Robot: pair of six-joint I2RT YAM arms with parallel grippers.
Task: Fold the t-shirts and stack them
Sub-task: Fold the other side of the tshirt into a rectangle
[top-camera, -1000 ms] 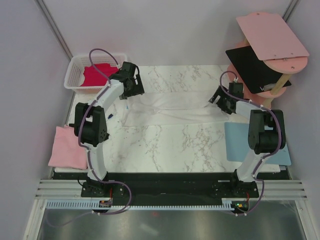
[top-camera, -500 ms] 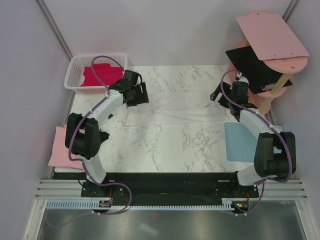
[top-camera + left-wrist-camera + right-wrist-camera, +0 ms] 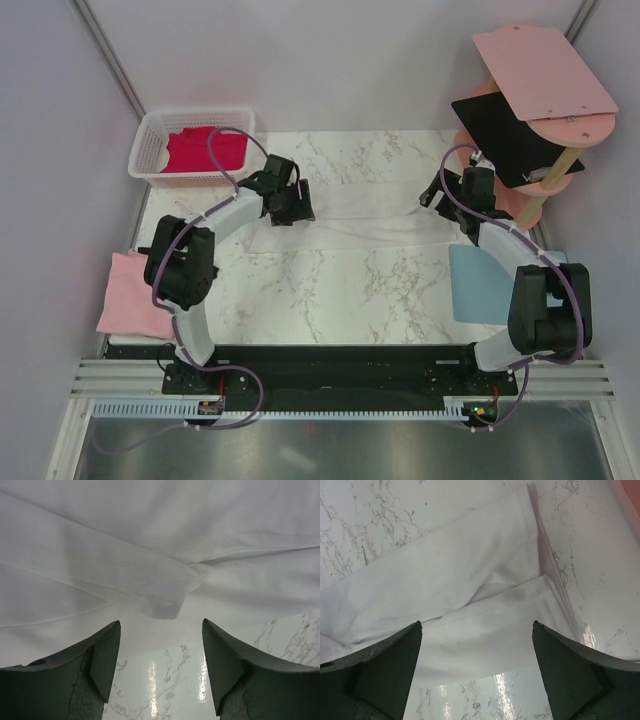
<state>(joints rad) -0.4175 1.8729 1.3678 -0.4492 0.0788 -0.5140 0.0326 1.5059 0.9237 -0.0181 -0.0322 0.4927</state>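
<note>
The near edge of the white flap is gaping open, so I will turn my right gripper, move it to the left in the top view over that edge and close it.
The large white t-shirt (image 3: 365, 215) lies folded into a long strip across the middle of the table. My left gripper (image 3: 296, 205) is open and empty at its left end; in the left wrist view (image 3: 161, 623) a folded flap of white cloth (image 3: 160, 587) lies just ahead of the fingertips. My right gripper (image 3: 440, 196) is open and empty at the shirt's right end, and in the right wrist view (image 3: 477, 625) it hovers over the white hem (image 3: 490, 625). The magenta-red shirt (image 3: 203, 150) is in a basket. The light pink shirt (image 3: 135, 305) lies at the left edge. The black shirt (image 3: 505, 135) rests on the shelf.
A white basket (image 3: 150, 140) stands at the back left. The pink shelf boards (image 3: 545, 70) stand at the back right on a post. A light-blue mat (image 3: 480, 285) lies at the right, near my right arm. Bare marble (image 3: 330, 285) shows in front of the shirt.
My left gripper has swung right, from near the basket to the white shirt's left end. My right gripper rose a little, then held still.
</note>
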